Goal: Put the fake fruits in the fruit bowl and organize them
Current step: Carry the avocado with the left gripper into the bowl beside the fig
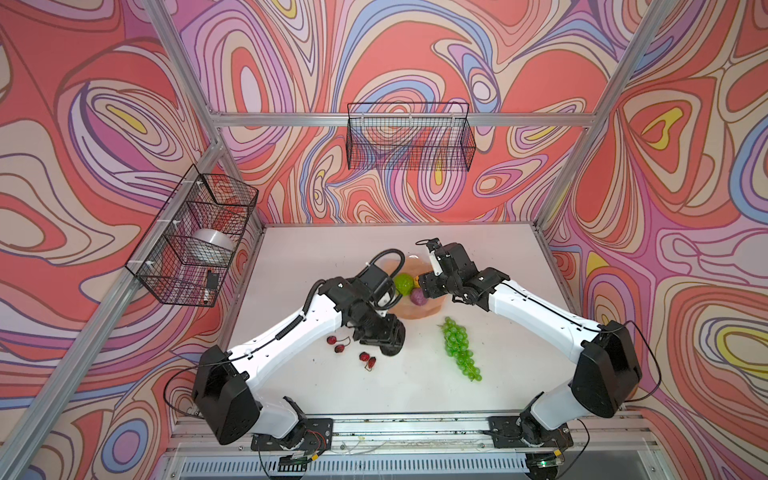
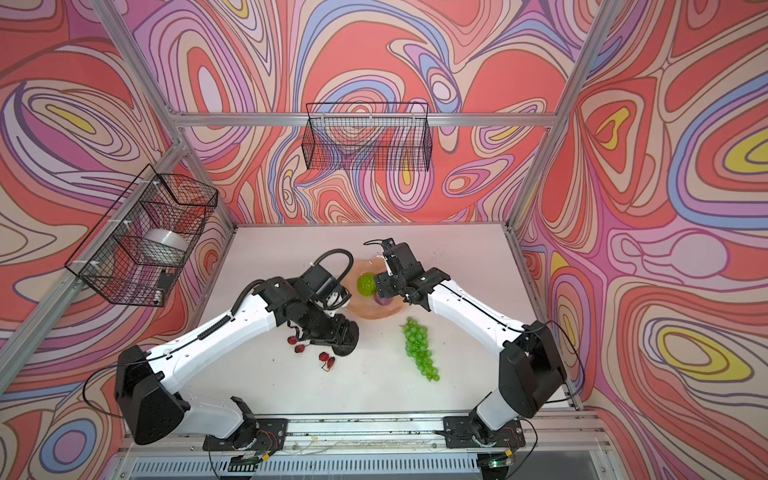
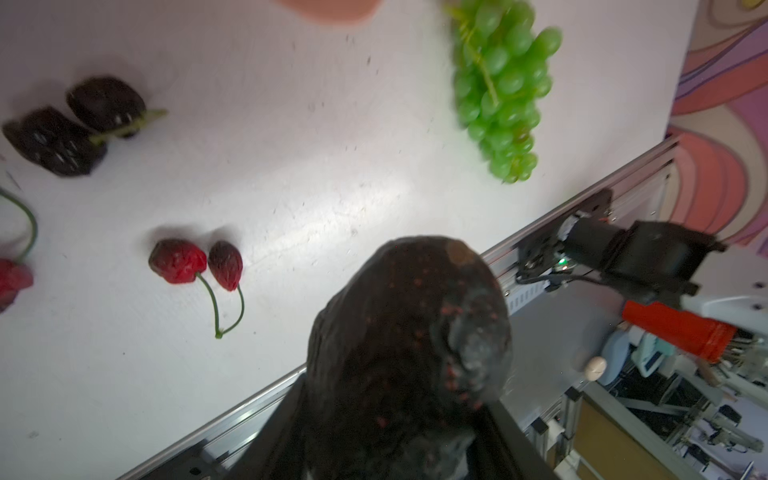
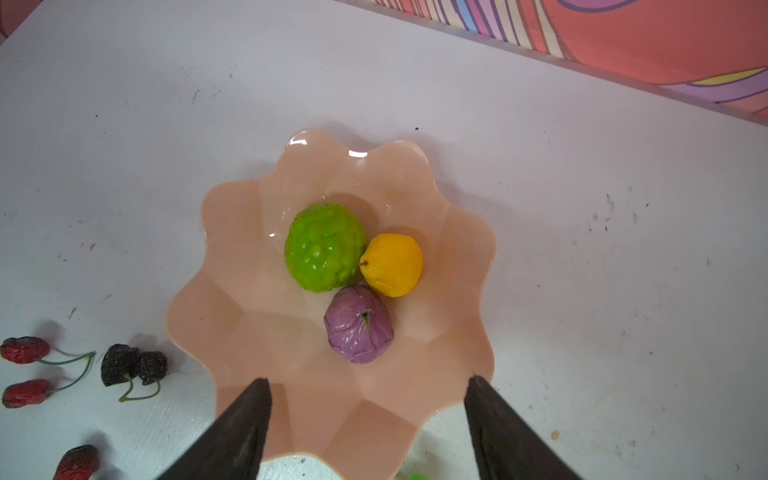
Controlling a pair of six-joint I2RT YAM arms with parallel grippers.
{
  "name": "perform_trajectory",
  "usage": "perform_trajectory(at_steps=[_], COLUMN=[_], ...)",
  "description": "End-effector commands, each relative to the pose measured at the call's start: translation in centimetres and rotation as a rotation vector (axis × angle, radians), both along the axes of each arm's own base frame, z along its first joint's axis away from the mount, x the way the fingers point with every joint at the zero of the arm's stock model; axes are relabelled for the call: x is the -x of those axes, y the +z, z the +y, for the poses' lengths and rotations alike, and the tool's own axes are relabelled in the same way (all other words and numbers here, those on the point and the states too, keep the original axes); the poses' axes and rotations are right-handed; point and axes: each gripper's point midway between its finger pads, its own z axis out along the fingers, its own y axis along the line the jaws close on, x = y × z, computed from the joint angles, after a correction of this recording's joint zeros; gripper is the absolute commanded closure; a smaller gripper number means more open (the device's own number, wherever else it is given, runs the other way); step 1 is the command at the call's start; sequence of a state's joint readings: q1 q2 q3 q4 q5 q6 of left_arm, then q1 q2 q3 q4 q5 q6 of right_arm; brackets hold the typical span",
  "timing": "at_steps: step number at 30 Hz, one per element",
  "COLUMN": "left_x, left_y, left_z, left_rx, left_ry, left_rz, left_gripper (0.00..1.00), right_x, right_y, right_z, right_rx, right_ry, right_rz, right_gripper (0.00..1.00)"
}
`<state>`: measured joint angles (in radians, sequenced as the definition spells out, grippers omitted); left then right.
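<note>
I will next move my left gripper outward over the bowl's rim and let go of the dark avocado onto the bowl's bare bottom beside the purple ball (image 1: 401,302).
My left gripper (image 3: 399,399) is shut on the dark avocado (image 3: 407,316), held well above the table near the front of the fruit bowl (image 1: 419,313). The peach-pink bowl (image 4: 232,216) holds a bumpy green ball (image 4: 324,247), a yellow lemon-like fruit (image 4: 392,266) and a purple ball (image 4: 358,324), all touching. My right gripper (image 4: 370,380) hangs open and empty over the bowl's edge. A green grape bunch (image 1: 459,349) lies on the table right of the left gripper (image 1: 386,343). A red cherry pair (image 3: 195,264) and a black cherry pair (image 3: 75,124) lie left of it.
Further red cherries (image 4: 25,370) lie on the white table left of the bowl. A black wire basket (image 1: 409,137) hangs on the back wall, and another (image 1: 195,241) on the left wall holds a white bowl. An aluminium rail (image 1: 415,428) runs along the table's front edge.
</note>
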<state>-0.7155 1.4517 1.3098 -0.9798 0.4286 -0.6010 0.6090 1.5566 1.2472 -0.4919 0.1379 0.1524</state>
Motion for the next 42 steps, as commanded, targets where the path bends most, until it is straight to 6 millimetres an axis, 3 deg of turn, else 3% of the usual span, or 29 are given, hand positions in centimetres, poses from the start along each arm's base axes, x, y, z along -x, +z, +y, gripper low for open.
perform_trajectory(at_steps=[1,3,8,15,22,36,42], left_x=[-4.8,-7.6,-12.4,-16.9,-17.7,-17.7,-18.0], left_y=[0.7,0.2,-1.6,-4.2,-7.5,-10.8,-12.2], left_z=[-1.2,-1.3,-1.7,-2.6,-2.8,-1.7,-2.3], left_rx=[0.041,0.063,0.108,0.127,0.107,0.045,0.047], left_ry=[0.145,0.256,0.402,0.523,0.602,0.714,0.703], left_rz=[-0.004,0.015,0.041,0.043,0.098,0.134,0.162], left_gripper=[0.51,0.51,0.53,0.53,0.52,0.52,0.49], right_x=[-1.1,-1.1,-0.1,0.6,1.2,1.0,0.9], right_y=[1.5,1.7,1.7,0.3,0.6,-1.2,-1.8], right_z=[0.9,1.1,1.6,0.5,-1.0,-2.0,-1.9], right_rx=[-0.037,-0.051,-0.133,-0.120,-0.131,-0.133,-0.132], right_ry=[0.003,0.007,0.013,-0.012,-0.032,-0.046,-0.044], right_rz=[-0.036,-0.035,-0.023,-0.002,-0.023,0.021,0.040], right_gripper=[0.23,0.23,0.23,0.23,0.23,0.23,0.23])
